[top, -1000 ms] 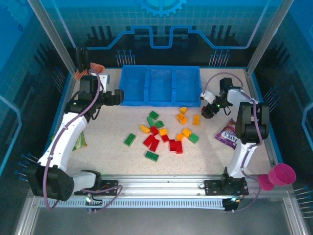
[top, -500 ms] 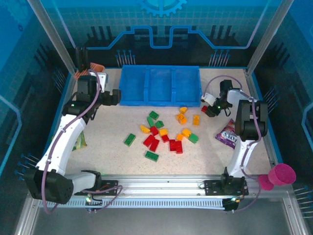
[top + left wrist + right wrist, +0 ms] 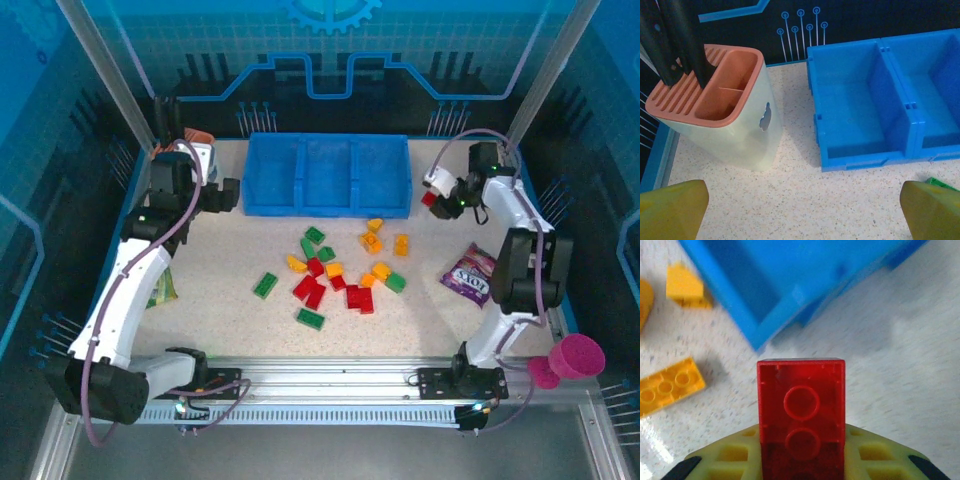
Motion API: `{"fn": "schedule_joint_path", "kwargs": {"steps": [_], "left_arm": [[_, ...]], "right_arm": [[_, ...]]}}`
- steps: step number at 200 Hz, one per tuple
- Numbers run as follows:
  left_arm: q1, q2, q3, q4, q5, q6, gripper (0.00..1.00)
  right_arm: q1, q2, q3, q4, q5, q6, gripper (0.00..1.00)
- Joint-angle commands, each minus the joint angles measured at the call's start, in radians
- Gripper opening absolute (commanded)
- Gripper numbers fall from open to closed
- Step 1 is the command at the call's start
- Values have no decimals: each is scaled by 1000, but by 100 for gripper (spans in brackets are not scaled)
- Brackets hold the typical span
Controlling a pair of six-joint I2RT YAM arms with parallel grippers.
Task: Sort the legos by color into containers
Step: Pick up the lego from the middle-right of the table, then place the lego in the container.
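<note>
My right gripper moves outward over the container's rim next, then lowers the red lego inside.
My right gripper (image 3: 432,197) is shut on a red lego (image 3: 428,199), just off the right end of the blue tray (image 3: 328,209). In the right wrist view the red lego (image 3: 801,410) stands up between my yellow fingers (image 3: 725,457), above the table and close to the tray's corner (image 3: 765,305). Green, orange-yellow and red legos (image 3: 340,270) lie scattered on the table in front of the tray's three containers. My left gripper (image 3: 228,195) is open by the tray's left end, holding nothing; its wrist view shows the left container (image 3: 860,160) bare inside.
A beige cup with an orange insert (image 3: 725,115) stands left of the tray (image 3: 195,140). A snack packet (image 3: 468,272) lies at the right, a green packet (image 3: 165,290) at the left. A pink cup (image 3: 578,355) sits off the near right corner.
My right gripper closed on the red lego, lifted it and moved back and to the right, beside the tray's right end. The left arm drew back slightly.
</note>
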Motion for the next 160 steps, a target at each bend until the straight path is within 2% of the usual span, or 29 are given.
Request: {"fn": "schedule_joint_path", "kwargs": {"steps": [1,38,65,124,160], "left_arm": [[-1,-33,31,19,-15,22,99],[-1,-46,64,4,-47,84,99],[-1,-61,50,25,-55,89,99],[-1,-74,35,24,-74,106,99],[-1,-78,18,37,-84,124,100]], "right_arm": [[50,6,66,26,11,13,12],[121,146,287,-32,28,3,13],[192,271,424,-29,94,-48,11],[269,512,666,-28,145,-128,11],[292,624,743,-19,195,-175,11]]}}
